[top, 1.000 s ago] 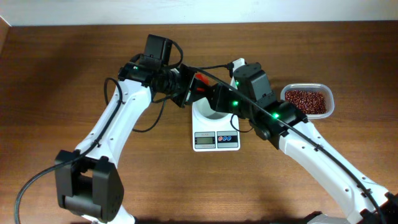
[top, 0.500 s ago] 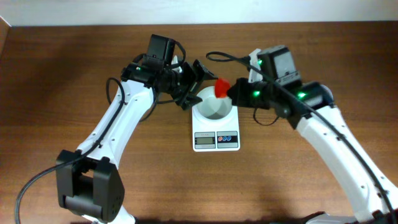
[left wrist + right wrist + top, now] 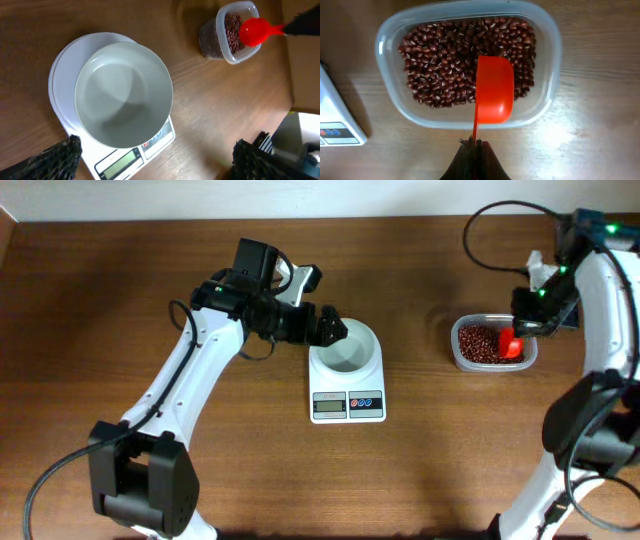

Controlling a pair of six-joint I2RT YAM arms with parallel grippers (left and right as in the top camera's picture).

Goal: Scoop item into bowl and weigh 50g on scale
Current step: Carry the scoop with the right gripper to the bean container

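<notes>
My right gripper lowers the scoop onto the dark red-brown beans next and releases its thin handle, because the red scoop [image 3: 511, 346] still hangs above the tub.
The white bowl [image 3: 347, 347] [image 3: 123, 95] stands on the white scale [image 3: 347, 406] [image 3: 125, 159] and holds nothing. My left gripper [image 3: 322, 320] [image 3: 157, 160] hovers at the bowl's left rim, open wide with nothing between its fingers. The item, dark red-brown beans [image 3: 482, 340] [image 3: 445, 60] [image 3: 231, 30], fills a clear plastic tub [image 3: 458, 350] [image 3: 390, 35] at the right. My right gripper [image 3: 528, 320] [image 3: 476, 146] is shut on the thin handle of a red scoop [image 3: 511, 346] [image 3: 494, 90] [image 3: 254, 31]. The scoop hangs over the tub's near side, with no beans showing on it.
Brown wooden table all round; a pale wall runs along its far edge. The left arm's cable loops beside its forearm [image 3: 185, 330]. The right arm reaches in from the right edge [image 3: 600, 300].
The left gripper opened and let go of the red scoop. The right gripper shut on the scoop's handle and carried it right, from above the bowl to above the tub.
</notes>
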